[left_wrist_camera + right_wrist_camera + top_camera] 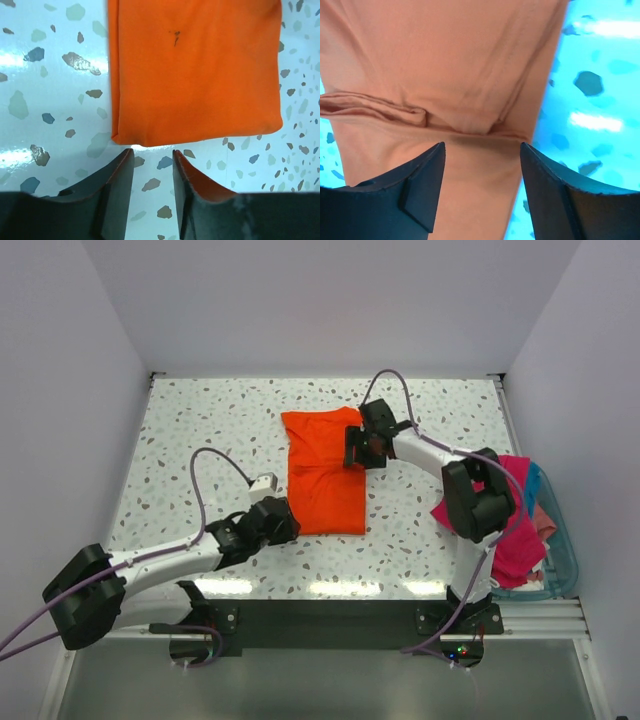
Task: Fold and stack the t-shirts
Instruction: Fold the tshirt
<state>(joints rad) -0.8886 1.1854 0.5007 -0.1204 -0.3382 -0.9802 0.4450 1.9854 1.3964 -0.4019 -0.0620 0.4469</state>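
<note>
Next, my right gripper moves back along the shirt's edge and down onto its free near corner (363, 531), because my left gripper already stands at the other one.
A bright orange t-shirt (322, 472) lies folded into a tall rectangle in the middle of the table. My left gripper (284, 522) sits at its near left corner. In the left wrist view the jaws (152, 155) stand open, with only table between them and the shirt's folded edge (195, 70) just past the tips. My right gripper (352, 448) hovers at the shirt's right edge. Its jaws (482, 147) are spread wide over the cloth (445, 65), near a sleeve seam, gripping nothing. A magenta-pink t-shirt (515, 540) hangs crumpled out of the bin, with a paler pink one (545, 520) behind it.
A teal plastic bin (566, 562) stands at the table's right edge, by the right arm's base. White walls close in the speckled table (200, 430) on the left, back and right. A dark rail runs along the near edge.
</note>
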